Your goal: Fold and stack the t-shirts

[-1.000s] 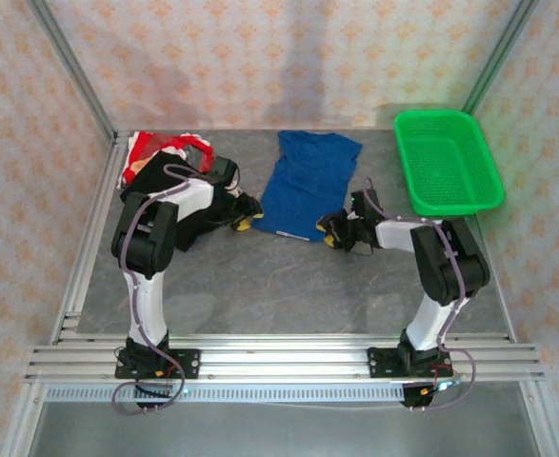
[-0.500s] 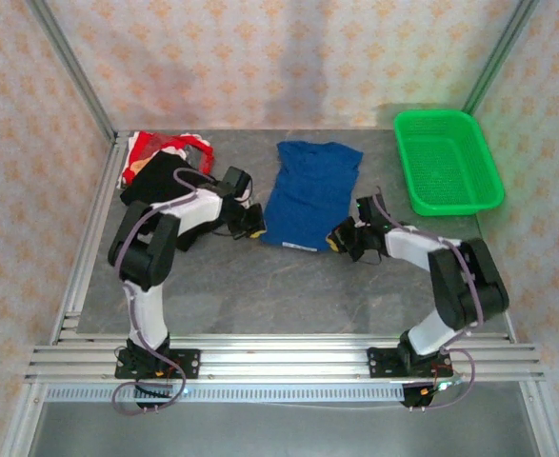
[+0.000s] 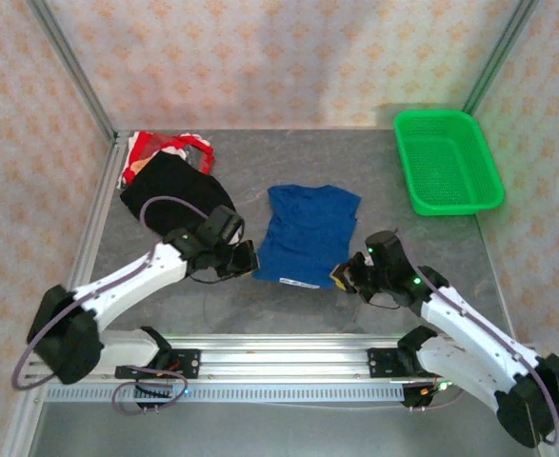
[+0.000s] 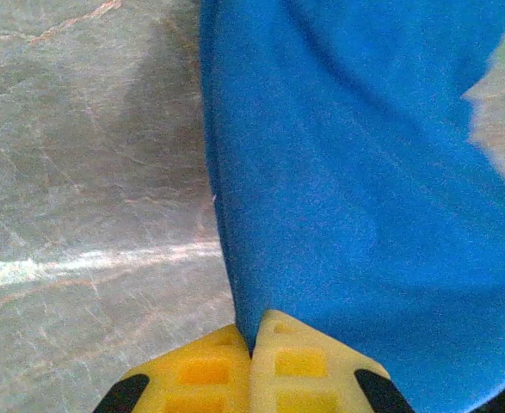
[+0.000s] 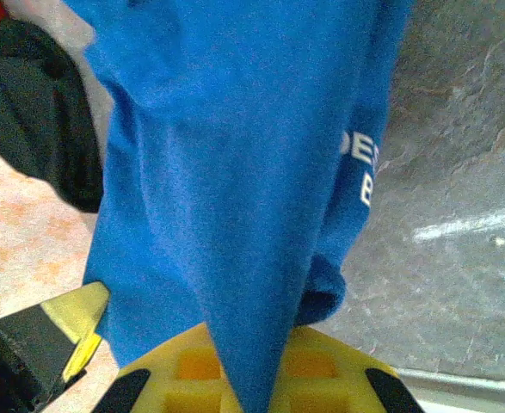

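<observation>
The blue t-shirt's far corner by the black t-shirt lies outward of my left gripper. My left gripper should next carry the blue t-shirt's hem outward and release it there.
A royal blue t-shirt [image 3: 306, 234] lies spread on the grey table, its near hem toward the arms. My left gripper [image 3: 249, 260] is shut on the shirt's near left corner, and the blue cloth [image 4: 347, 172] runs up from between its yellow fingers [image 4: 202, 372]. Pinching the near right corner is my right gripper [image 3: 339, 277], shut, with the blue cloth [image 5: 226, 172] pulled taut from its pads; white lettering [image 5: 361, 163] shows on a fold. A black t-shirt [image 3: 172, 190] lies at the back left, partly over a red-patterned t-shirt [image 3: 155, 148].
A green plastic basket [image 3: 446, 162] stands at the back right corner. Metal frame rails run along the table's left edge [image 3: 87, 238] and the near edge [image 3: 279, 354]. Bare grey tabletop [image 3: 289, 309] lies between the blue shirt and the near rail.
Both grippers closed on the blue shirt's near corners and drew it toward the near edge. The shirt slid off the back of the table to the middle. Both arms rose and drew back toward the near edge.
</observation>
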Controlling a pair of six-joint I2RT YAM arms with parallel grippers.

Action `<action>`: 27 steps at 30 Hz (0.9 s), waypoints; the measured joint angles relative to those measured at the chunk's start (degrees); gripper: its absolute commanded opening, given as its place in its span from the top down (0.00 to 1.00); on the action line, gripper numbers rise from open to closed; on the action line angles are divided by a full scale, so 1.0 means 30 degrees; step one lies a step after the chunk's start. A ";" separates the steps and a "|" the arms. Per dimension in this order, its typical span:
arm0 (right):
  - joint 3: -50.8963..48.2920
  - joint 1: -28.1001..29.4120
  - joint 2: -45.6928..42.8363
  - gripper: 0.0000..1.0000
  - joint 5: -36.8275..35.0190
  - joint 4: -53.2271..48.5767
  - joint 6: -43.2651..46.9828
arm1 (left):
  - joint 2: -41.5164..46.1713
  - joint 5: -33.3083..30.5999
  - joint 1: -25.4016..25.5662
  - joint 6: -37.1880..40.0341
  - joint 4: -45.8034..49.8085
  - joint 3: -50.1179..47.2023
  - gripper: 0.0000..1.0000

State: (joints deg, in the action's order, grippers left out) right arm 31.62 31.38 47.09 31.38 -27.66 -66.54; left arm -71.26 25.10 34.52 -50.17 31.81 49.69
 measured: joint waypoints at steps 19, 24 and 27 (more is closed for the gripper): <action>0.9056 -0.5938 0.9828 1.00 0.1559 -0.2579 0.5289 | -0.7992 0.0131 -0.2885 0.1260 0.2499 1.1285 1.00; 1.0455 -0.7322 1.2684 0.98 0.2506 -0.2412 0.6725 | -1.0892 0.0794 -0.3534 0.1916 0.2681 1.3916 1.00; 1.0979 -0.7876 1.4141 0.94 0.2892 -0.2324 0.7278 | -1.2910 0.1064 -0.3694 0.2259 0.2834 1.5540 1.00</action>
State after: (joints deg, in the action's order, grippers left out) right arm 64.55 7.75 89.52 40.05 -34.63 -44.71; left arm -110.00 28.29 23.44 -43.40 40.32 96.31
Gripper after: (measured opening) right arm 0.054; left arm 0.042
